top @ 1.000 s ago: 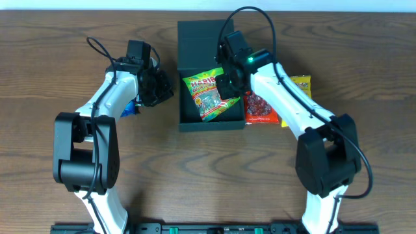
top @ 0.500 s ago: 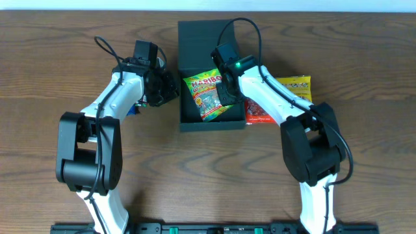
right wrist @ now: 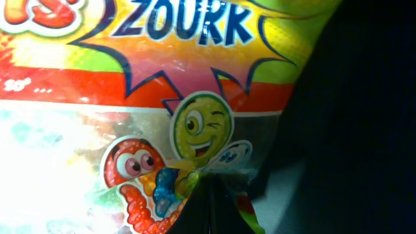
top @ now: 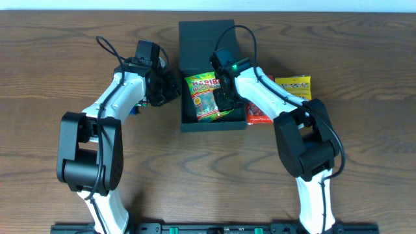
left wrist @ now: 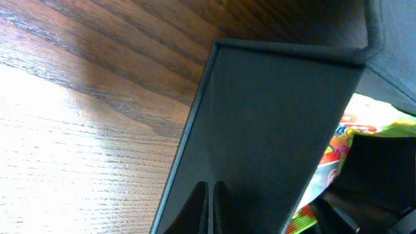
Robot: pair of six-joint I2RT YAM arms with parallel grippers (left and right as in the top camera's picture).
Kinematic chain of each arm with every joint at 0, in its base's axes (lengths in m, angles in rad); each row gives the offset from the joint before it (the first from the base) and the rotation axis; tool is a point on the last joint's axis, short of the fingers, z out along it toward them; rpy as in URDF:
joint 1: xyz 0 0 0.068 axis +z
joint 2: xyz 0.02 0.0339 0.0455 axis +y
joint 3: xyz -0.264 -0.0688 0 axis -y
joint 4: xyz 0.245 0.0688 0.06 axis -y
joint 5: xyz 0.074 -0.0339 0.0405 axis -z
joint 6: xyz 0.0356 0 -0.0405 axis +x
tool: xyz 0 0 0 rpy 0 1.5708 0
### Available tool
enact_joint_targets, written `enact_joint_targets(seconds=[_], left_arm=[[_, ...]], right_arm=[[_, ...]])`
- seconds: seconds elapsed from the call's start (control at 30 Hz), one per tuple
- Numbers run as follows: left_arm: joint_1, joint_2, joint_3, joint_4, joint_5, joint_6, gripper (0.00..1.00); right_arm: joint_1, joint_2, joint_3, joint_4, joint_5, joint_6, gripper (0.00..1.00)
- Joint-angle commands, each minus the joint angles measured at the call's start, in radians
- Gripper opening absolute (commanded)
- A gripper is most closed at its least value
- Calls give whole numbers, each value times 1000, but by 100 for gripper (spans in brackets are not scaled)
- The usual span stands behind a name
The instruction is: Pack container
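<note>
My right gripper should next push the packet with its shut fingers toward the side of the container beside my left gripper and then lift away, because the packet lies slanted in the container (top: pixel 188 120).
The dark teal container (top: pixel 188 120) stands open at the table's centre back, its flap lid (top: pixel 205 36) folded away behind it. A green Haribo sour-gummy packet (top: pixel 205 97) lies inside. My right gripper (top: pixel 224 99) is down in the container and is shut on the packet's edge (right wrist: pixel 195 175); the dark container inside (right wrist: pixel 351 130) is to its right. My left gripper (top: pixel 171 88) is shut and empty, its fingertips (left wrist: pixel 211 195) against the outside of the container's left wall (left wrist: pixel 273 130). The packet shows past that wall (left wrist: pixel 364 140).
A red snack packet (top: pixel 261 112) and a yellow one (top: pixel 294 84) lie on the table right of the container, partly under my right arm. A small blue item (top: pixel 135 108) lies under my left arm. The table is wood.
My right gripper has moved left and lower into the container with the packet. My left gripper has moved right, up to the container's left wall.
</note>
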Motion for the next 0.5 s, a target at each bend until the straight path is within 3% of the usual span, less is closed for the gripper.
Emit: enact_joint_targets(seconds=[0.0,0.47], left_arm=[[-18,-2,-5,5,2,-15,6],[-22,-2,-5,5,-6,-32,6]], right_arm=[[19,30,1,10,-163,-31,1],[24,29,2,18,-350,-56,1]])
